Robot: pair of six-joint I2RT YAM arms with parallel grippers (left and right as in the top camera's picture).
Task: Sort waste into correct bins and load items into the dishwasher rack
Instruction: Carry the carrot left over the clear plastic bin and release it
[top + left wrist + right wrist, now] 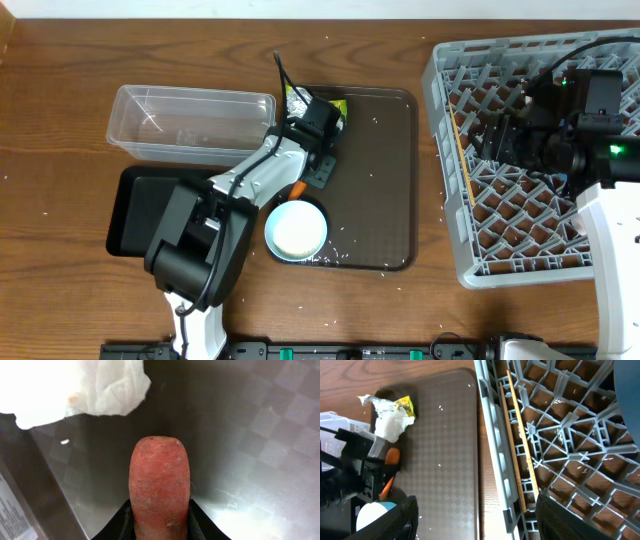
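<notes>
The clear tub is beside the tray. My left gripper will next lift the orange carrot stick from the brown serving tray and carry it outward over that tub.
My left gripper is shut on the orange carrot stick, low over the brown serving tray. One carrot end shows beside the fingers. The crumpled white-and-green wrapper lies just beyond it. The pale-blue bowl sits at the tray's front. Rice grains are scattered on the tray. My right gripper is open and empty over the left edge of the grey rack. Chopsticks lie in the rack.
The clear tub stands left of the tray, and the black tray lies in front of it, partly under my left arm. A dark-blue curved edge shows in the rack at the right wrist view's top right.
</notes>
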